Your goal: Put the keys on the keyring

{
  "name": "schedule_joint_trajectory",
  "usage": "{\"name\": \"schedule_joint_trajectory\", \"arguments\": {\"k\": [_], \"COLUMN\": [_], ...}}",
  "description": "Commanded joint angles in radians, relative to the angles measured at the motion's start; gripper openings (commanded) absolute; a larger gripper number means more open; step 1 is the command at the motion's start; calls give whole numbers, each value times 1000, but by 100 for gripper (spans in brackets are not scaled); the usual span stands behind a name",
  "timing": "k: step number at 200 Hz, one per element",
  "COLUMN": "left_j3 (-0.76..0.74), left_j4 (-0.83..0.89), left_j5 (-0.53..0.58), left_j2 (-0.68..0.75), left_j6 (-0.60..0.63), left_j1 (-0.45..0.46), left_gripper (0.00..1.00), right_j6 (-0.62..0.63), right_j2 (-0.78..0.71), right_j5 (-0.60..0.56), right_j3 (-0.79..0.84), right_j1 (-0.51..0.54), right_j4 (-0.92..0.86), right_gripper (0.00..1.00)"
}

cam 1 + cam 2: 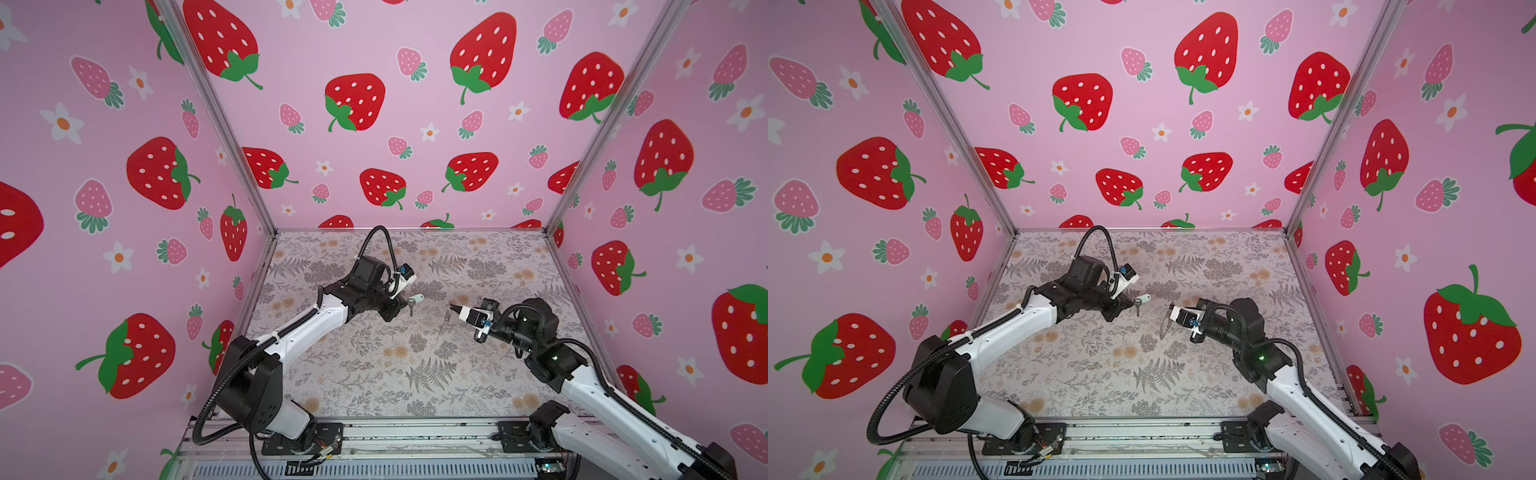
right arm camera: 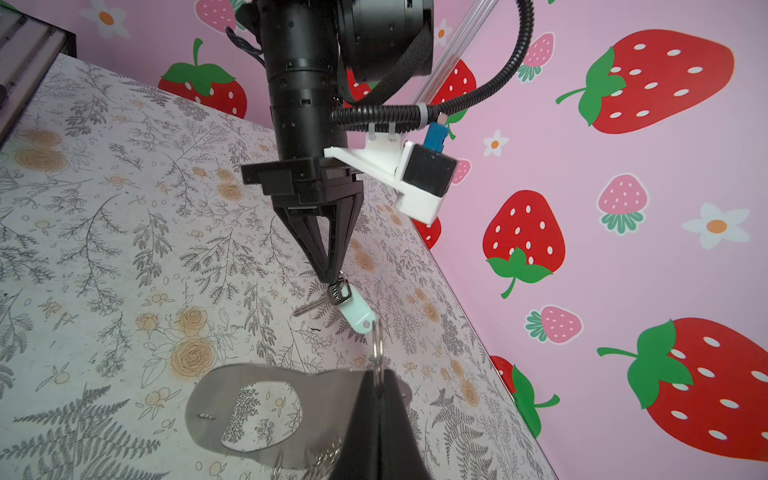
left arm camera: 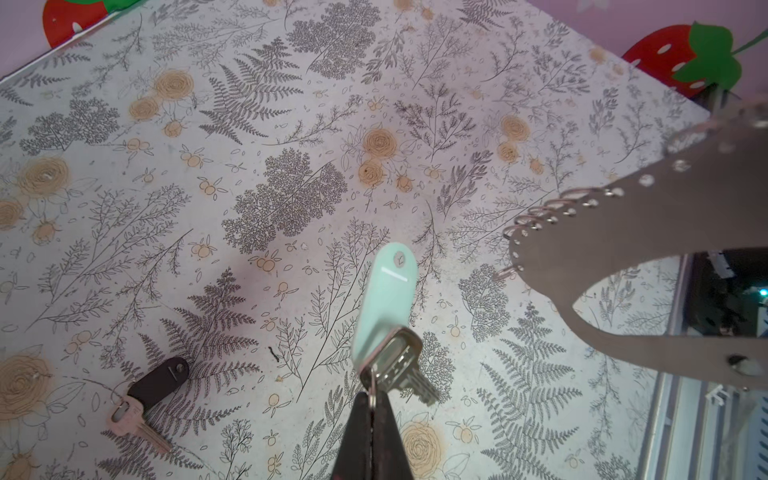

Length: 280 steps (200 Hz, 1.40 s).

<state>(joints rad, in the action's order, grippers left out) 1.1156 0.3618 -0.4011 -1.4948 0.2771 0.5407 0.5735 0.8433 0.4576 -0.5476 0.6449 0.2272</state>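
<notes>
Next, my left gripper lowers the hanging key until it rests on the clear tabletop below, beside the dark speck, and releases its split ring.
My left gripper is shut on the small split ring of a silver key that carries a mint-green tag; the key hangs above the table. In both top views this gripper is near the table's middle. My right gripper is shut on one silver ring of the keyring, a grey crescent plate held off the table. The keyring faces the hanging key a short way off, not touching. A second key with a black tag lies flat on the table.
The floral table is boxed in by strawberry-print walls at the back and both sides. Metal rails with the arm bases run along the front edge. A small dark speck lies on the table near the keys.
</notes>
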Motion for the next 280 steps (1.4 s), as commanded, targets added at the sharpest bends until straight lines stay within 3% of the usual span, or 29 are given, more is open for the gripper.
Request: {"name": "schedule_joint_trajectory", "arguments": {"k": [1, 32, 72, 150, 171, 178, 223, 280], "left_j3": [75, 101, 73, 173, 184, 182, 67, -118], "left_j4": [107, 210, 184, 254, 258, 253, 127, -100], "left_j5": [9, 71, 159, 215, 229, 235, 258, 252], "left_j2": [-33, -146, -266, -427, -438, -438, -352, -235], "left_j6": [54, 47, 30, -26, -47, -56, -153, -241], "left_j1": [5, 11, 37, 47, 54, 56, 58, 51], "left_gripper": [1, 1, 1, 3, 5, 12, 35, 32], "right_j6": [7, 8, 12, 14, 12, 12, 11, 19], "right_j2": [8, -4, -23, -52, -61, -62, -62, -55], "right_j5": [27, 22, 16, 3, -5, -6, -7, -2], "right_j3": [-21, -18, -18, 5, 17, 20, 28, 29], "right_j1": [-5, -5, -5, -5, -5, -4, -5, -5], "right_j4": [27, 14, -15, -31, -22, -18, -15, -15], "right_gripper": [2, 3, 2, 3, 2, 3, 3, 3]}}
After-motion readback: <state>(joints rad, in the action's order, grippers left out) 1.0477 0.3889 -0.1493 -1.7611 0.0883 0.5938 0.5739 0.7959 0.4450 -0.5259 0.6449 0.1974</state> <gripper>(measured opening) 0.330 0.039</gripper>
